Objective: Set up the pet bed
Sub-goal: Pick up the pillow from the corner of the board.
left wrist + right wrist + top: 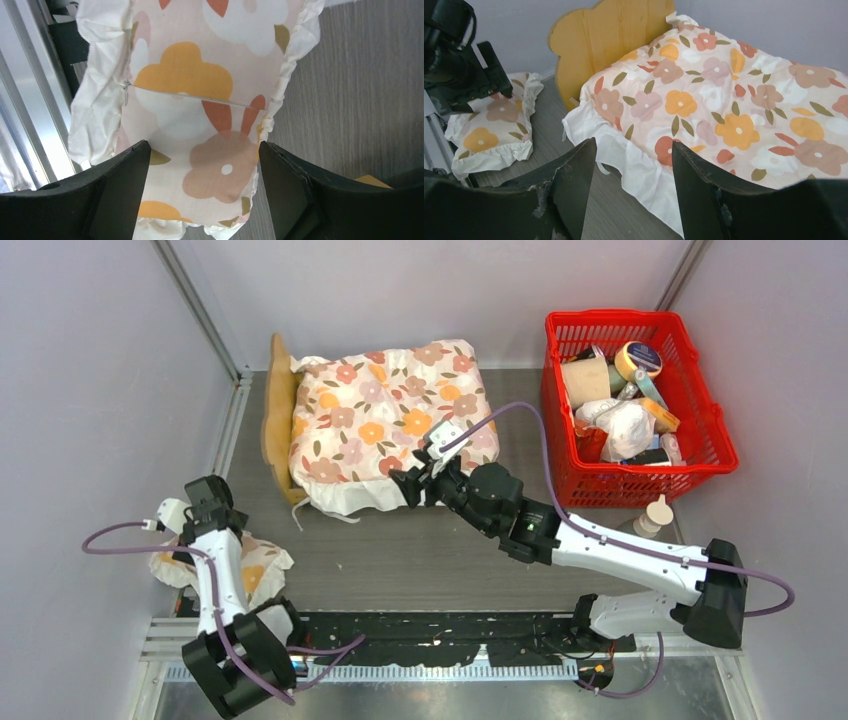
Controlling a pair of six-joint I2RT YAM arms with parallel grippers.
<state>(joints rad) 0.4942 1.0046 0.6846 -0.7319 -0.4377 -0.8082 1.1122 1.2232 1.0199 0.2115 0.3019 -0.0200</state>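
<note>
I should next lower my left gripper onto the small pillow's fabric below the seam [206, 142] and close it there, as its fingers already stand wide on both sides.
The pet bed shows its light-wood scalloped headboard [277, 410] [609, 40] at the left. Its sleeping surface is hidden under a large floral cushion [390, 420] [724, 100] with a white frill. My right gripper [415, 480] [634, 150] is open at the cushion's near frilled edge, with nothing between its fingers. A small floral pillow [255, 575] [200, 100] [494, 130] lies on the table at the near left. My left gripper [205, 502] [204, 155] hangs open just above it, its fingers [115, 185] standing wide on either side of the fabric.
A red plastic basket [715, 445] holding several items stands at the back right, with a small white bottle [655, 515] beside its near corner. Grey walls close in the left, back and right. An aluminium rail [30, 125] runs beside the pillow.
</note>
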